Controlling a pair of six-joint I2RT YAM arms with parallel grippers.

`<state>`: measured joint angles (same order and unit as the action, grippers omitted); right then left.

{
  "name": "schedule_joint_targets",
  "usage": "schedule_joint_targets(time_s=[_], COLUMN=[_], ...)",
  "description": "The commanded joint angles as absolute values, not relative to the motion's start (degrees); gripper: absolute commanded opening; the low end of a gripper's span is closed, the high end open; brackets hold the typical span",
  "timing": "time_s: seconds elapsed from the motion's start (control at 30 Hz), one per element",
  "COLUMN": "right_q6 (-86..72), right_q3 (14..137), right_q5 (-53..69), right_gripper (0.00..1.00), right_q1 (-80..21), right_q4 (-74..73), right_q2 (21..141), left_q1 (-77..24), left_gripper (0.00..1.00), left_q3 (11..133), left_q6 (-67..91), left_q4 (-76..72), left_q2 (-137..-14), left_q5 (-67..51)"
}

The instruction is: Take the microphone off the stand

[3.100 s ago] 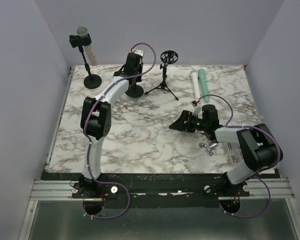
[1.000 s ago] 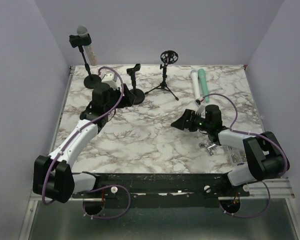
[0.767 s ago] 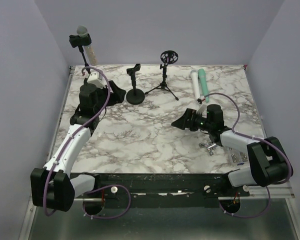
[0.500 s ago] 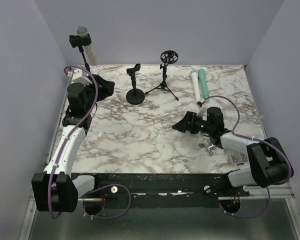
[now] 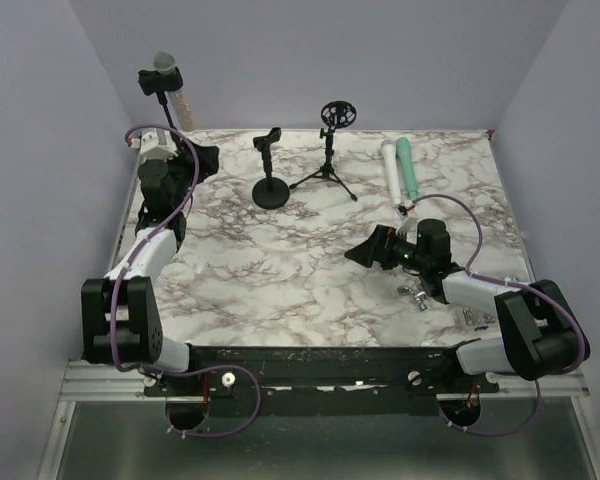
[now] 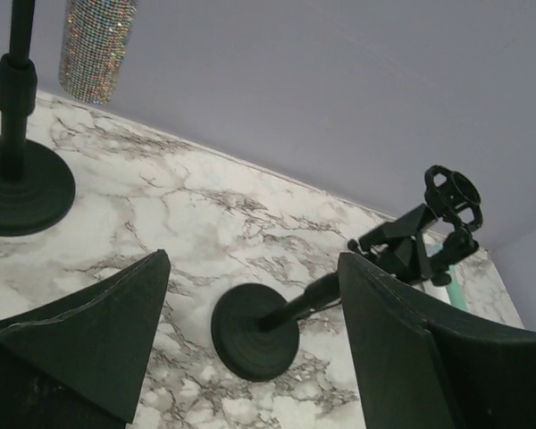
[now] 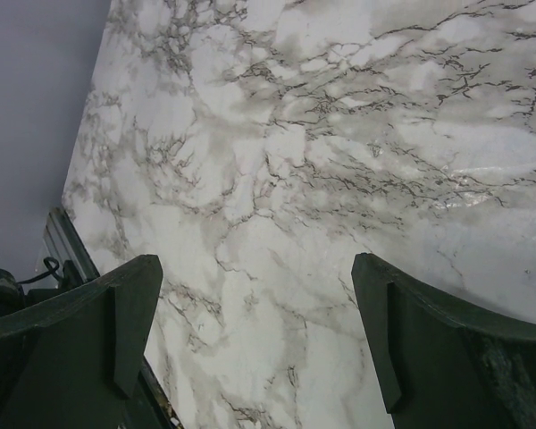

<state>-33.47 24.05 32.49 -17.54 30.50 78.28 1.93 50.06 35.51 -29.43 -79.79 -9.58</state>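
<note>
Next, my left gripper moves outward and left in the top view around the microphone's glittery handle [image 6: 94,45], as it lies outward of the fingers there.
The microphone [image 5: 162,66], grey-headed with a glittery handle [image 6: 94,45], sits tilted in the clip of a black stand [image 5: 171,118] at the back left corner. The stand's round base [image 6: 18,189] rests on the marble. My left gripper [image 5: 204,160] hangs open just right of that stand's foot, well below the microphone, holding nothing. In the left wrist view the left gripper [image 6: 253,266] faces an empty clip stand [image 6: 255,332]. My right gripper [image 5: 365,252] is open over bare marble at mid right, nothing between its fingers [image 7: 129,304].
An empty clip stand [image 5: 270,190] and a tripod with a ring mount [image 5: 332,115] stand at the back middle. A white microphone [image 5: 390,165] and a teal one [image 5: 408,168] lie at the back right. Small metal clips [image 5: 417,293] lie by the right arm. Walls close in on three sides.
My left arm has swung left from the empty clip stand to the back left corner beside the microphone's stand, its jaws much wider. The right gripper has barely shifted.
</note>
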Motion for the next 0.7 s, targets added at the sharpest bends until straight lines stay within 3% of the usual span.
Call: schedule_joint_targets(time_s=[0.0, 0.33, 0.67], right_q6=[-34.67, -34.72, -35.93], right_q3=[22.45, 23.02, 22.65], right_q5=[33.39, 33.26, 34.08], right_gripper=[0.97, 0.97, 0.97], right_q1=[-17.64, -17.66, -17.73], right_q4=[35.41, 37.07, 40.23], right_q2=[79.84, 80.86, 83.17], left_q1=[4.67, 5.23, 5.27], left_gripper=[0.78, 0.74, 0.75], left_q3=[54.20, 78.69, 84.90], left_q6=[34.03, 25.05, 18.90], left_q4=[-43.13, -34.99, -38.68], left_q2=[-87.55, -107.91, -115.06], left_q5=[-8.60, -3.42, -0.86])
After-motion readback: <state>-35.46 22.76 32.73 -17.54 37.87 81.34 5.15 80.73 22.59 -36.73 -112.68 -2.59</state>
